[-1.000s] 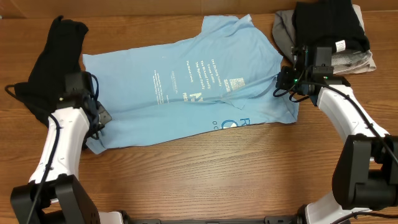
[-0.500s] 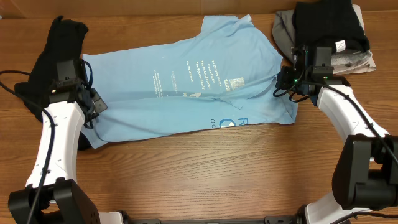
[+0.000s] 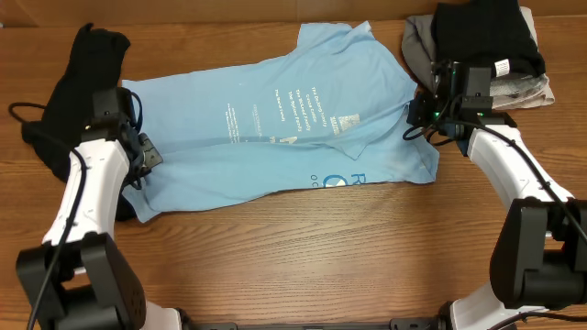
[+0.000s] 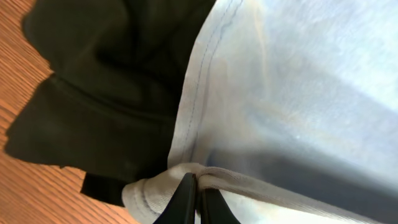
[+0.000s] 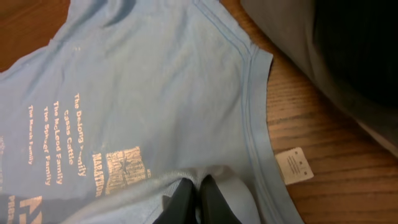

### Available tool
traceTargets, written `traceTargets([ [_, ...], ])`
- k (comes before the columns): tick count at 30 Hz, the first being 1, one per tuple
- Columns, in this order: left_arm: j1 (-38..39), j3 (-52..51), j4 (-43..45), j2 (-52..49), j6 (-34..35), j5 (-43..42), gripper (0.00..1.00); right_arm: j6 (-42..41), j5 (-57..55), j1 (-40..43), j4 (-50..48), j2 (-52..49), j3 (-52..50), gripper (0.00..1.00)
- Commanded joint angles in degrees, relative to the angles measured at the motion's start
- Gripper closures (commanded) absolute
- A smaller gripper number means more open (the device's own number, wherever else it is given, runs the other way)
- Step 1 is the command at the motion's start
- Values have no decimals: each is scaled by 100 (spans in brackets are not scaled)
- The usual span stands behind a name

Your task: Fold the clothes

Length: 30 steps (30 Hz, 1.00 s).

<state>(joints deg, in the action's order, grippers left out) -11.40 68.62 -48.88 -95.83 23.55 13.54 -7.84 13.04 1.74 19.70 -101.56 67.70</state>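
Note:
My left gripper needs to move the raised, pinched fold of the T-shirt slightly down beside the black garment next. Then my left gripper will open.
The light blue T-shirt (image 3: 293, 128) lies spread across the middle of the table, lettering up. My left gripper (image 3: 145, 158) is at its left edge, shut on a bunched fold of the hem (image 4: 186, 177), beside a black garment (image 4: 112, 74). My right gripper (image 3: 417, 117) is at the shirt's right edge, shut on a pinch of blue cloth (image 5: 217, 177) below the collar. In the right wrist view the lettering (image 5: 121, 165) sits just left of the jaws and a white label (image 5: 294, 165) lies on the wood.
A black garment (image 3: 78, 82) lies under and beside the left arm. At the back right a grey garment (image 3: 420, 41) and a black one (image 3: 486, 37) are piled. Bare wood (image 3: 303, 247) runs along the front.
My left gripper has moved toward the back of the table, drawing the shirt's left edge with it. The right gripper has shifted only slightly, still holding the cloth.

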Motion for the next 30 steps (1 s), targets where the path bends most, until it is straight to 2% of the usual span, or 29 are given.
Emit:
traceTargets([
  [1, -24, 129, 44, -219, -87, 59, 96, 44, -144, -13, -157, -26, 55, 96],
  [14, -24, 129, 413, -413, -90, 61, 96, 236, -356, -13, -525, -210, 55, 96],
  [24, -22, 129, 415, -413, -87, 59, 96, 234, -350, -13, -1141, -229, 55, 96],
  [30, -22, 129, 422, -413, -87, 59, 96, 236, -354, -13, -1182, -240, 55, 96],
])
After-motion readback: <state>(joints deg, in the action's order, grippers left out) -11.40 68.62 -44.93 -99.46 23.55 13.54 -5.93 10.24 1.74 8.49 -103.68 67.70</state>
